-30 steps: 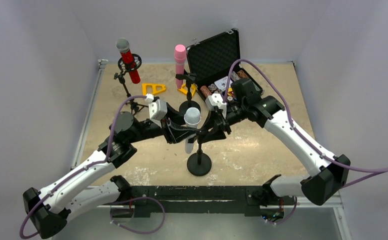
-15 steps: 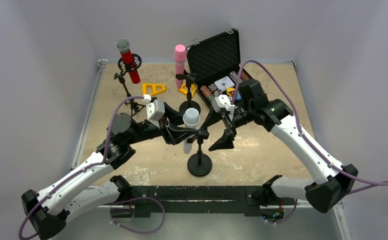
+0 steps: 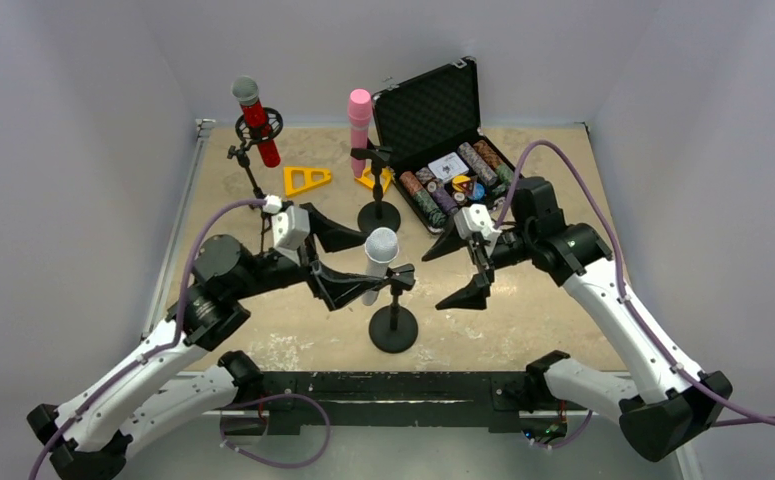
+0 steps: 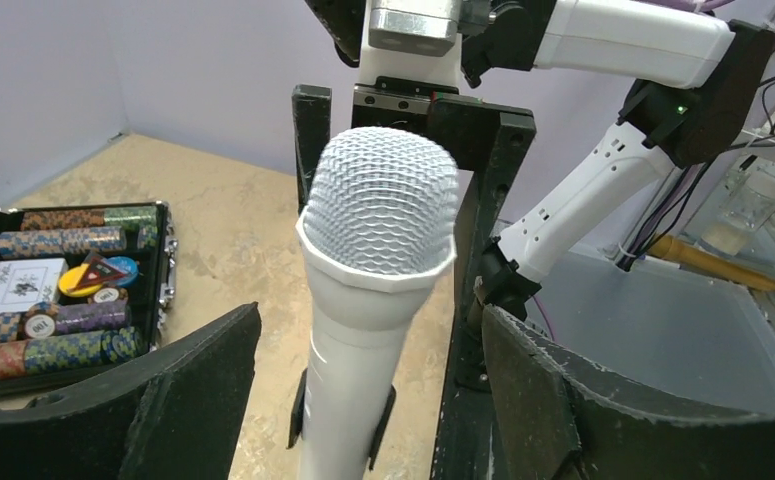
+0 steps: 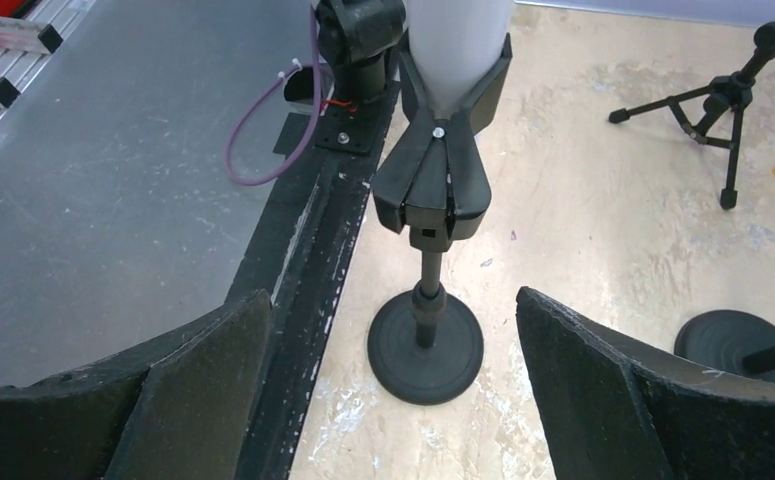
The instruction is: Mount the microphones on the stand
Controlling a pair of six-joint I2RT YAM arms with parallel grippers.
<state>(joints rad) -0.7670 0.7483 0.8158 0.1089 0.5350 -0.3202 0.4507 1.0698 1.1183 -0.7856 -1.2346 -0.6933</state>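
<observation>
The white microphone is in the clip [image 5: 433, 190] above the near stand's thin pole [image 5: 431, 269], so I need to lower my right gripper next, move it left in the top view and close it around the pole.
The white microphone [image 3: 381, 255] sits tilted in the clip of the near round-base stand [image 3: 394, 328]. My left gripper [image 3: 347, 262] is open just left of it. In the left wrist view its fingers [image 4: 198, 390] stand apart on both sides of the white microphone [image 4: 378, 260] without touching it. My right gripper [image 3: 456, 270] is open to the right of the stand, holding nothing. The right wrist view shows the stand's clip [image 5: 433, 190] and base [image 5: 425, 345] ahead of its gripper [image 5: 393, 390]. At the back, the red microphone [image 3: 254, 118] and the pink microphone [image 3: 360, 128] each stand in their own stands.
An open black case [image 3: 433, 110] with poker chips lies at the back right. Two yellow triangles [image 3: 306, 179] [image 3: 373, 180] lie near the rear stands. The tripod stand's legs [image 5: 723, 110] spread over the tan table beside the pink microphone's round base [image 3: 378, 215]. A dark rail runs along the near edge.
Both grippers have opened and drawn back from the white microphone, the left one leftwards, the right one rightwards. The microphone stays in the stand's clip.
</observation>
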